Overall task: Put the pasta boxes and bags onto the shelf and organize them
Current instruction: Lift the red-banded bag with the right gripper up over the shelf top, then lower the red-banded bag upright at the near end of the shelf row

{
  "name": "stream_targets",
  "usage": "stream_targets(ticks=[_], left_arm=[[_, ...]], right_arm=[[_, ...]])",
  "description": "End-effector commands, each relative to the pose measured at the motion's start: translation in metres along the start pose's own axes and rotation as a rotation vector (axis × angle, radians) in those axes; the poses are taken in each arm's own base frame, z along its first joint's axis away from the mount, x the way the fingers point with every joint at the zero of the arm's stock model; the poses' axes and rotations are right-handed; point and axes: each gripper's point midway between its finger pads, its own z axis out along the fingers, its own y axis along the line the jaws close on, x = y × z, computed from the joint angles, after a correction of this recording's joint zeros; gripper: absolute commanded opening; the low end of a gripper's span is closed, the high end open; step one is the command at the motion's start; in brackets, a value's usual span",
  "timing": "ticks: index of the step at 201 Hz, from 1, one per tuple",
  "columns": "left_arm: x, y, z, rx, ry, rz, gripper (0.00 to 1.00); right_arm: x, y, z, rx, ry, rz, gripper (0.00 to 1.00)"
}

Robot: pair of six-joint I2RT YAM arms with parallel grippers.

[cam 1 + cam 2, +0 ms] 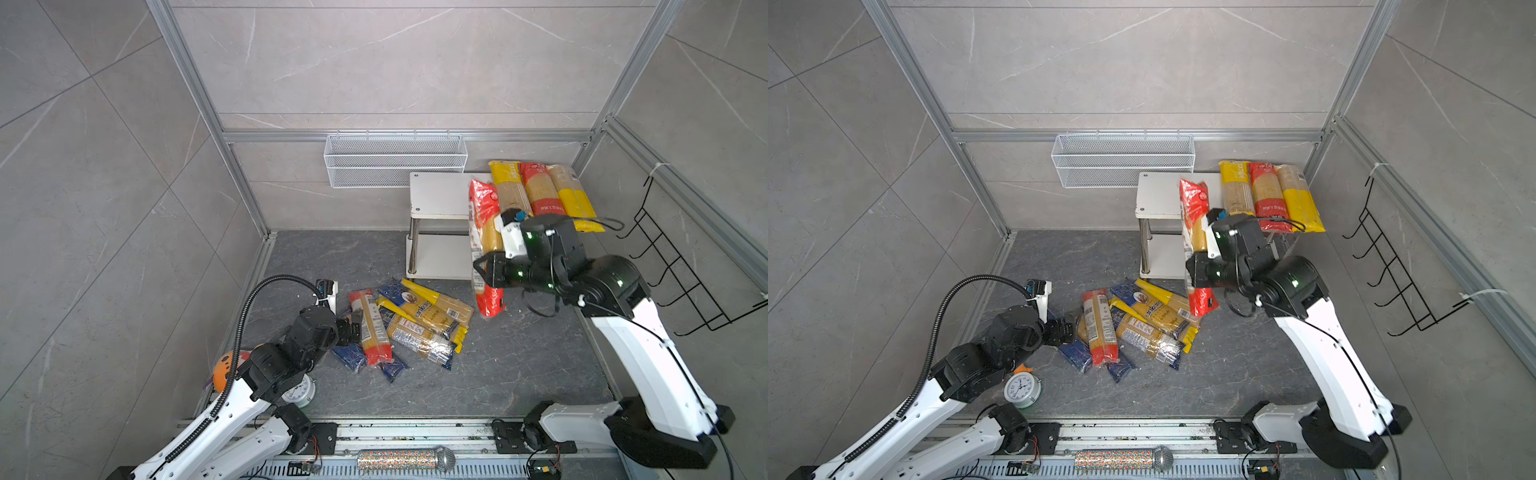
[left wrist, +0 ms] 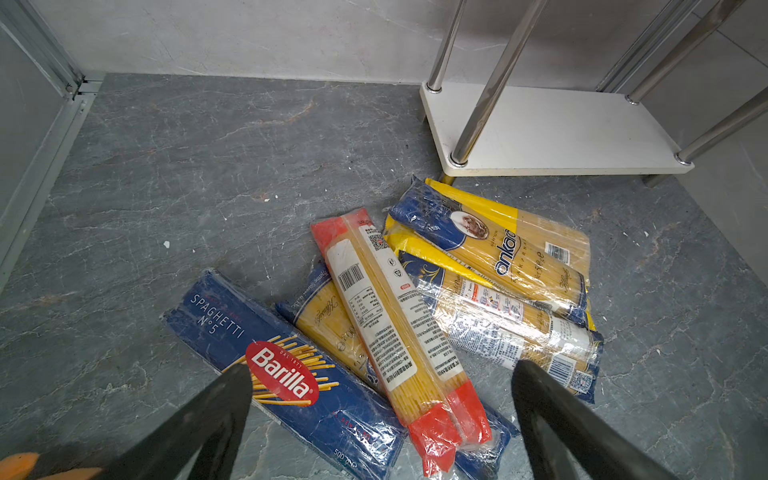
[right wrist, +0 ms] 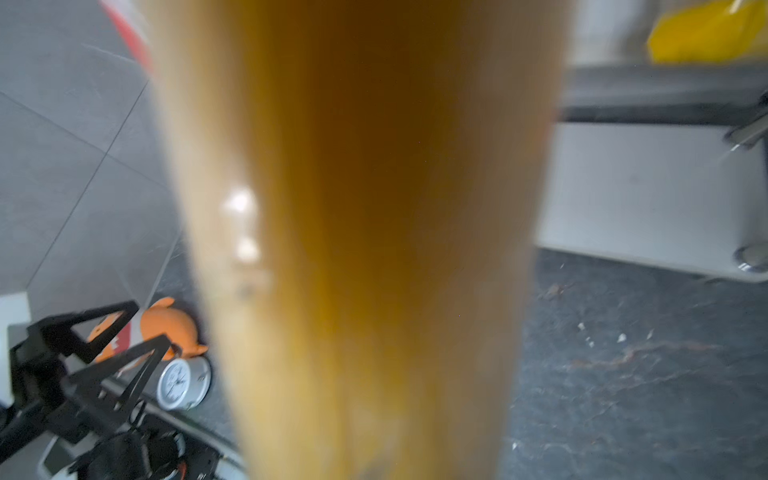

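Next, my right gripper swings outward over the shelf's top board and releases the red-ended bag beside the spaghetti bags, since bare board point(image 1: 1214, 188) lies outward of the gripper.
Three spaghetti bags point(image 1: 540, 193) lie side by side on the right of the shelf's point(image 1: 436, 193) white top board. My right gripper point(image 1: 484, 270) is shut on a red-ended bag point(image 1: 482, 199), held nearly upright in front of the shelf; it fills the right wrist view as a bag point(image 3: 374, 208) that hides the fingers. Several packs point(image 1: 419, 320) lie piled on the floor. My left gripper point(image 2: 382, 374) hangs open just above the pile's near end, between the blue Barilla box point(image 2: 232, 328) and a red-ended bag point(image 2: 386, 316), holding nothing.
A white mesh basket point(image 1: 395, 160) hangs on the back wall above the shelf. A black hook rack point(image 1: 681, 266) is on the right wall. A clock point(image 1: 1022, 390) and an orange toy point(image 1: 222, 370) sit by the left arm. A microphone point(image 1: 405, 459) lies on the front rail.
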Motion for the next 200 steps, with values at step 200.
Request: stream_targets(ticks=[200], left_arm=[[-0.029,-0.007,0.018,-0.066,-0.03,0.07,1.0]], right_arm=[[-0.178,-0.12,0.126,0.357,-0.316,-0.027,0.35]])
